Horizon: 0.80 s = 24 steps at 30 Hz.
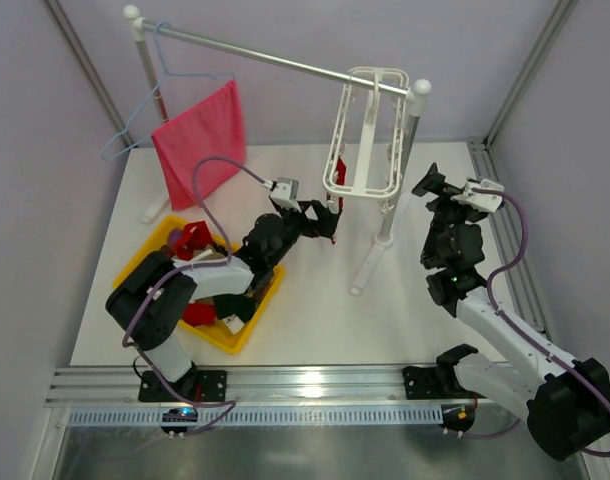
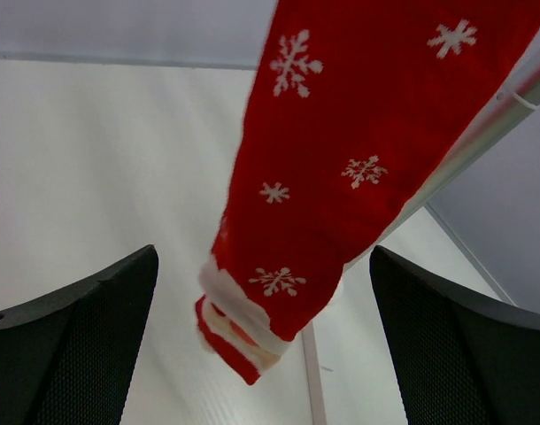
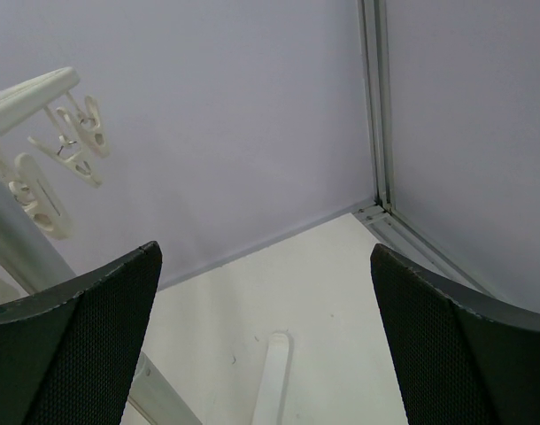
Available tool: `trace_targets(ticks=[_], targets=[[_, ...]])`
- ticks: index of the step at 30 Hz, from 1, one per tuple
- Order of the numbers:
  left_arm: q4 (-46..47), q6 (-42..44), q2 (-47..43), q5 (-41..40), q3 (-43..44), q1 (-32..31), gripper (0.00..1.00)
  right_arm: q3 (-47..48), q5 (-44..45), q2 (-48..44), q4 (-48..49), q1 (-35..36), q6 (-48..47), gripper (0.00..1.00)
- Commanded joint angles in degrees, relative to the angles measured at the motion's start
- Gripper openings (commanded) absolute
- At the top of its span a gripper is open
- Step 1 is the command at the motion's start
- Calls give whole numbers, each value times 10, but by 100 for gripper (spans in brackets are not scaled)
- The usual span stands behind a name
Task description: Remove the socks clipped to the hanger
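I will move my left gripper toward the rack post next, then close on the red sock's lower end, hanging between my fingers.
The white hanger (image 1: 370, 130) hangs from the rail by its hook. A red sock (image 1: 340, 165) with white snowflakes is clipped to its left side and hangs down. In the left wrist view this sock (image 2: 341, 168) hangs between my spread fingers, its white cuff lowest. My left gripper (image 1: 327, 218) is open around the sock's lower end and touches nothing; it also shows in the left wrist view (image 2: 263, 354). My right gripper (image 1: 432, 187) is open and empty, right of the rack post; its wrist view (image 3: 266, 345) shows empty white clips (image 3: 62, 159) of the hanger at upper left.
A yellow basket (image 1: 255, 330) at front left holds several socks, red ones (image 1: 193, 240) among them. A pink-red cloth (image 1: 200, 140) hangs on a light-blue wire hanger (image 1: 145, 100) on the same rail. The rack's post (image 1: 397, 190) and foot (image 1: 367, 265) stand between the arms.
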Motion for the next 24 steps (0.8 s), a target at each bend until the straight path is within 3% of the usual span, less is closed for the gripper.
trace_targets(ticks=[1, 16, 20, 22, 23, 24], targets=[[64, -23, 19, 39, 21, -1, 100, 8, -8, 10, 19, -3, 20, 100], [74, -3, 104, 21, 85, -2, 100, 18, -16, 32, 17, -6, 22, 100], [74, -3, 120, 18, 106, -3, 61, 13, -13, 29, 22, -9, 18, 100], [69, -2, 131, 20, 118, -3, 49, 11, -14, 28, 24, -10, 18, 100], [66, -3, 137, 22, 131, -3, 30, 11, -15, 28, 26, -11, 18, 100], [66, -6, 140, 21, 136, -2, 19, 10, -17, 28, 28, -11, 20, 100]])
